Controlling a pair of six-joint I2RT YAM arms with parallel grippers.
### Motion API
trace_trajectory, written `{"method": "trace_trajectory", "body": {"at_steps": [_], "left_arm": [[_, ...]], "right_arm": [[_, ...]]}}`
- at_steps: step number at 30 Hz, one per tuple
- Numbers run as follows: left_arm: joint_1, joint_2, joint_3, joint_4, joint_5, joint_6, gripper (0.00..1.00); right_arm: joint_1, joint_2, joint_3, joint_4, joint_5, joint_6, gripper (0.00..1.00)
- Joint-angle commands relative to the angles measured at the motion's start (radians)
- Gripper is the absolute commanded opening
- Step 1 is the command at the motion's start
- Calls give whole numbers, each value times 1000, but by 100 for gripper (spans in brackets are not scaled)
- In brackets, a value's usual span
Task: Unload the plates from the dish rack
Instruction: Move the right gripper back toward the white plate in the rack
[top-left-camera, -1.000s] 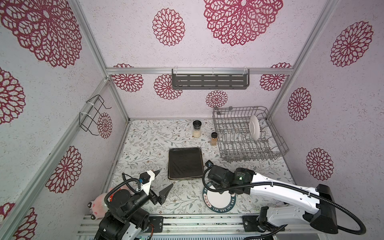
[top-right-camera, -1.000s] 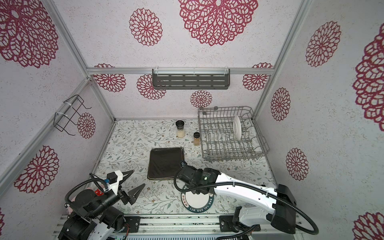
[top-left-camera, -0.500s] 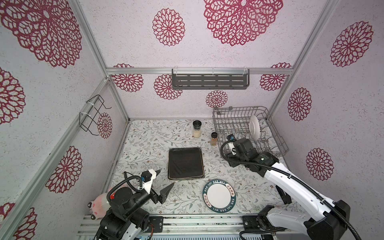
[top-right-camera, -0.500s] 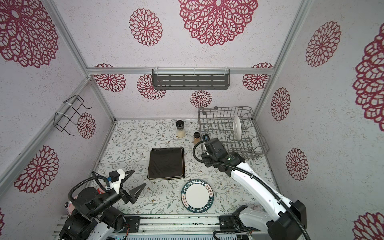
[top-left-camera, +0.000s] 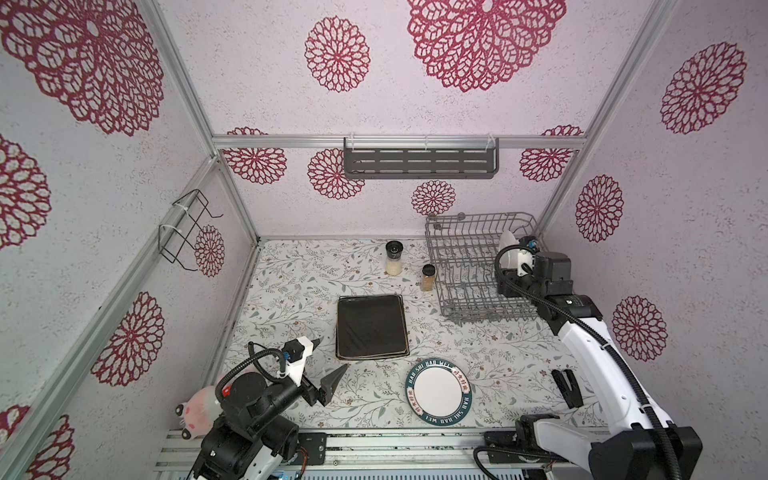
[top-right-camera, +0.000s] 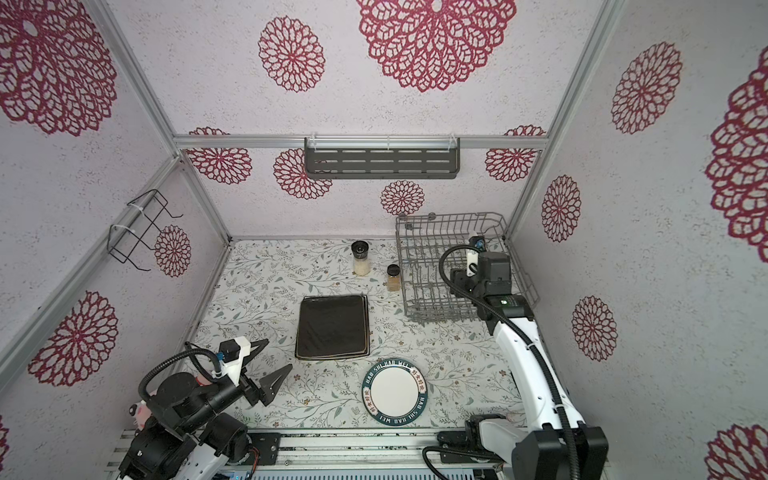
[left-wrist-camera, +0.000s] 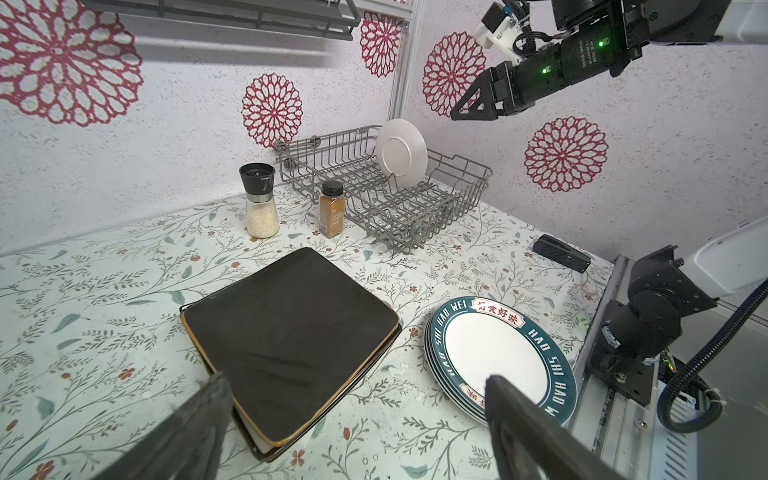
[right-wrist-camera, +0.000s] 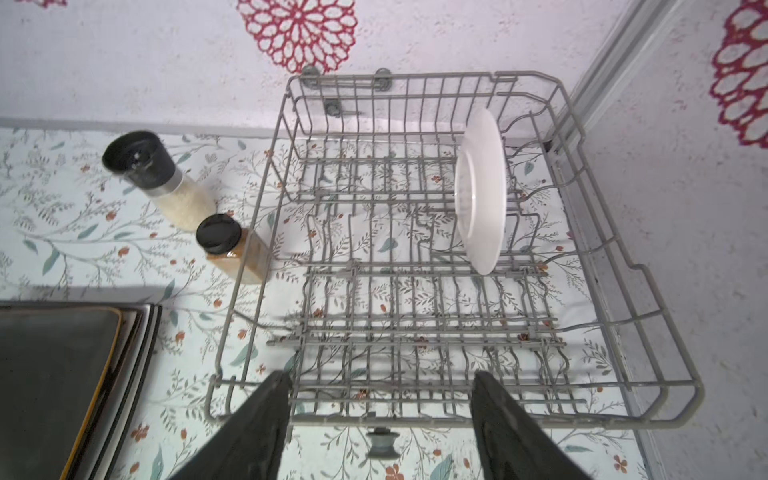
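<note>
My right gripper should next reach outward and down, bring its open fingers around the plate's near edge (right-wrist-camera: 486, 246) and close, because the plate is standing upright in the dish rack's wires.
The grey wire dish rack (top-left-camera: 465, 266) (right-wrist-camera: 415, 299) stands at the back right. One white round plate (right-wrist-camera: 480, 191) (left-wrist-camera: 401, 151) stands upright in its tines, partly hidden behind my right wrist in a top view. My right gripper (right-wrist-camera: 380, 395) hangs open and empty above the rack's near rim, apart from that plate. A stack of square plates with a black one on top (top-left-camera: 371, 326) lies mid-table. A stack of round plates with green lettered rims (top-left-camera: 438, 390) lies at the front. My left gripper (top-left-camera: 328, 356) (left-wrist-camera: 357, 382) hovers open at the front left, holding nothing.
Two spice jars (top-left-camera: 394, 259) (top-left-camera: 428, 277) stand just left of the rack. A small black block (top-left-camera: 565, 388) lies at the right front. A pink plush toy (top-left-camera: 199, 409) sits by the left arm's base. A black wire holder (top-left-camera: 187, 226) and a slotted shelf (top-left-camera: 419, 162) hang on the walls.
My right gripper left the round plates at the front, swung back and right to above the rack, and opened wider. The left arm stayed put.
</note>
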Motion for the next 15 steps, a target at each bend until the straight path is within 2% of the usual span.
{"method": "trace_trajectory", "body": {"at_steps": [1, 7, 15], "left_arm": [[-8, 17, -9, 11, -9, 10, 97], [-8, 50, -8, 14, 13, 18, 97], [-8, 119, -12, 27, 67, 20, 97]], "right_arm": [[-52, 57, 50, 96, -65, 33, 71], [-141, 170, 117, 127, -116, 9, 74], [-227, 326, 241, 144, -198, -36, 70]]}}
